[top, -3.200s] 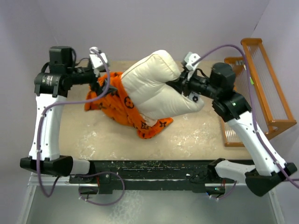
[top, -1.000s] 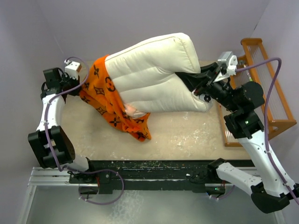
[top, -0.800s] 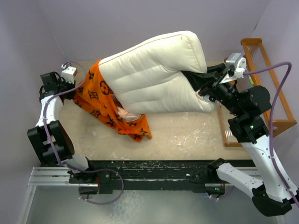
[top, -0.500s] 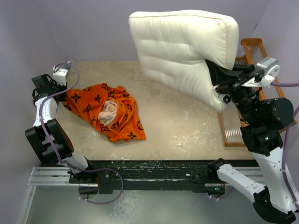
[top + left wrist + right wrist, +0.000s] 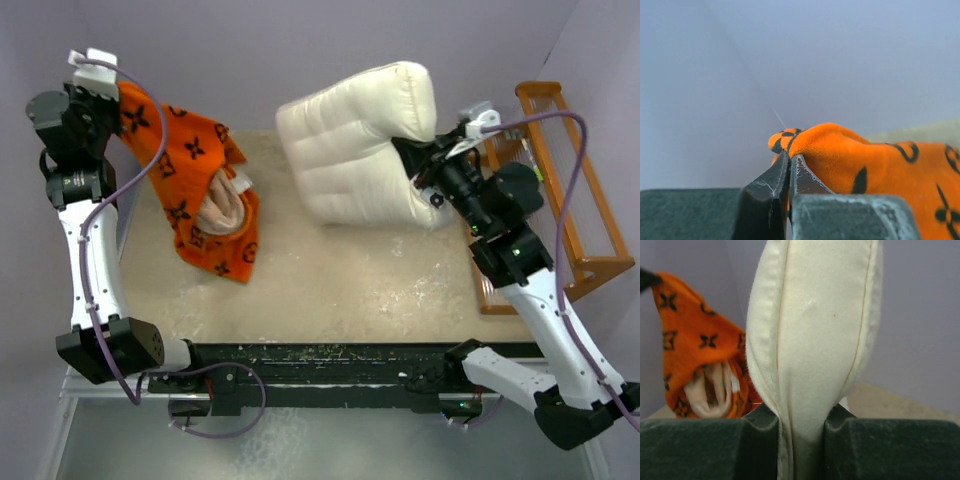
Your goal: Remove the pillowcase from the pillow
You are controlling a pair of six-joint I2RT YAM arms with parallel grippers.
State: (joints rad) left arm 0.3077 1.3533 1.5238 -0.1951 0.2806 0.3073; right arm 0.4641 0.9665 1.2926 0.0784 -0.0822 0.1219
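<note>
Next, my right gripper moves down to lay the pillow (image 5: pixel 360 140) on the bare tabletop and releases the pillow's edge, since that clear space lies below the gripper.
The orange pillowcase (image 5: pixel 185 185) with dark brown motifs hangs free of the pillow at the left. Its pale inner lining (image 5: pixel 222 205) shows at the open mouth. My left gripper (image 5: pixel 108 92) is raised at the far left and shut on the pillowcase's top edge. In the left wrist view its fingertips (image 5: pixel 789 161) pinch the orange pillowcase (image 5: pixel 865 167). The cream pillow (image 5: pixel 360 140) stands bent at the back centre, its lower edge near the table. My right gripper (image 5: pixel 420 165) is shut on the pillow's right edge. In the right wrist view the pillow (image 5: pixel 815 315) is squeezed in my right gripper (image 5: pixel 801 422), with the pillowcase (image 5: pixel 690 340) behind.
An orange wooden rack (image 5: pixel 565 170) stands against the right wall beside the right arm. The beige table top (image 5: pixel 340 280) is bare in front. Grey walls close in at the back and on the left.
The pillow came fully out of the pillowcase. The left gripper then lifted the pillowcase off the table, and the right arm lowered the pillow from its high point toward the back.
</note>
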